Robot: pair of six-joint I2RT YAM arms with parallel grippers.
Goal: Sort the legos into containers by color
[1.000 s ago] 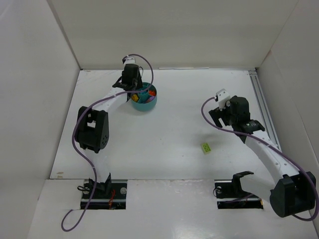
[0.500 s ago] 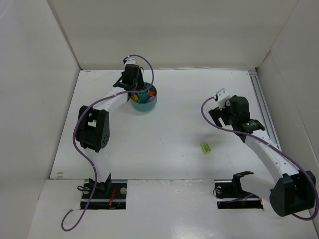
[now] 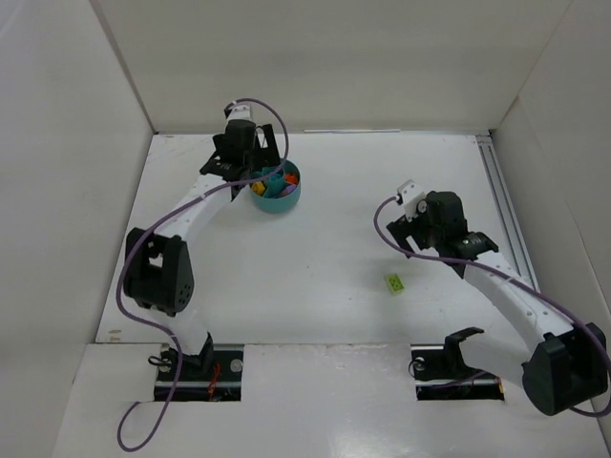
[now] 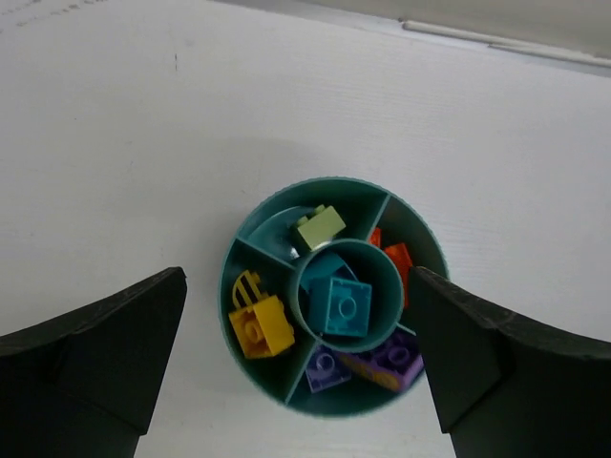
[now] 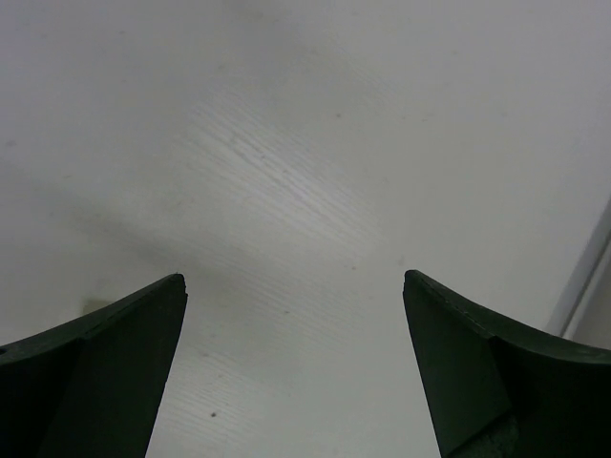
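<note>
My right gripper is higher than and out past the only lime green lego (image 3: 394,283) outside the dish, which lies back toward the gripper's base. I need to move the gripper's fingers back and down around that lego next.
The round teal dish (image 4: 329,182) lies straight below my left gripper (image 4: 294,277), whose jaws stand wide apart and empty above it. Its centre cup holds a teal brick (image 4: 341,305). Around it, the wedges hold a yellow brick (image 4: 258,326), purple bricks (image 4: 396,358), an orange brick (image 4: 394,260) and a lime green brick (image 4: 320,227). From above, the dish (image 3: 277,204) is at the back left with the left gripper (image 3: 248,172) over its left side. One lime green lego (image 3: 394,283) lies loose on the table. My right gripper (image 3: 406,229) hovers open behind it, over bare table (image 5: 292,279).
White walls close the table in on the left, back and right. A metal rail (image 3: 504,205) runs along the right edge. The arm bases (image 3: 200,367) sit at the near edge.
The left gripper has opened wide and risen from the dish, and its elbow has swung left. The right gripper has shifted slightly left and nearer.
</note>
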